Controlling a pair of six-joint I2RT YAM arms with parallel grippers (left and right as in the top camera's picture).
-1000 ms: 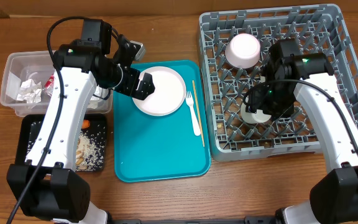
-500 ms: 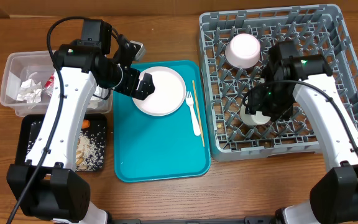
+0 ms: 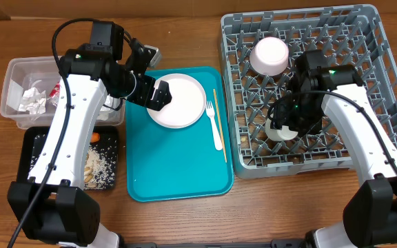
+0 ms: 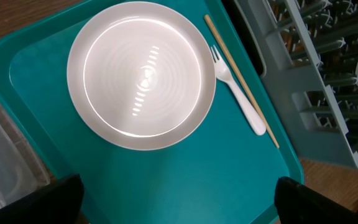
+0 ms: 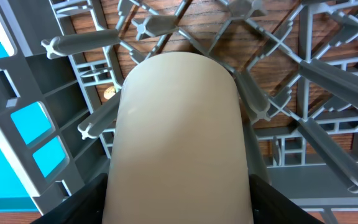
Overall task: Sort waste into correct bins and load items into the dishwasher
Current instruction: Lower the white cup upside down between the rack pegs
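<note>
The small white cup point(image 3: 283, 131) already has pegs on either side of it. My right gripper next needs to go slightly lower among the pegs of the grey dish rack, open and release the cup.
A white plate point(image 3: 178, 101) lies on the teal tray point(image 3: 178, 172), with a white fork point(image 3: 214, 124) and a thin wooden stick point(image 3: 220, 124) to its right. My left gripper point(image 3: 158, 95) hovers open and empty over the plate's left edge. In the left wrist view the plate point(image 4: 142, 74), fork point(image 4: 238, 93) and stick point(image 4: 241, 81) lie beyond the open fingers point(image 4: 179, 202). My right gripper point(image 3: 288, 122) is shut on a small white cup point(image 3: 283, 131) low among the pegs of the grey dish rack point(image 3: 384, 62). In the right wrist view the cup point(image 5: 179, 137) fills the space between the fingers point(image 5: 179, 208).
A pale-pink bowl point(image 3: 270, 55) sits upside down in the rack's back left. The clear tub point(image 3: 16, 69) holds crumpled napkins point(image 3: 32, 100) and a red wrapper point(image 3: 57, 88). The black tray point(image 3: 29, 148) holds beige crumbs point(image 3: 102, 169) and a carrot piece point(image 3: 95, 138).
My right arm has lowered slightly over the rack with the cup still held. The left arm has not moved.
</note>
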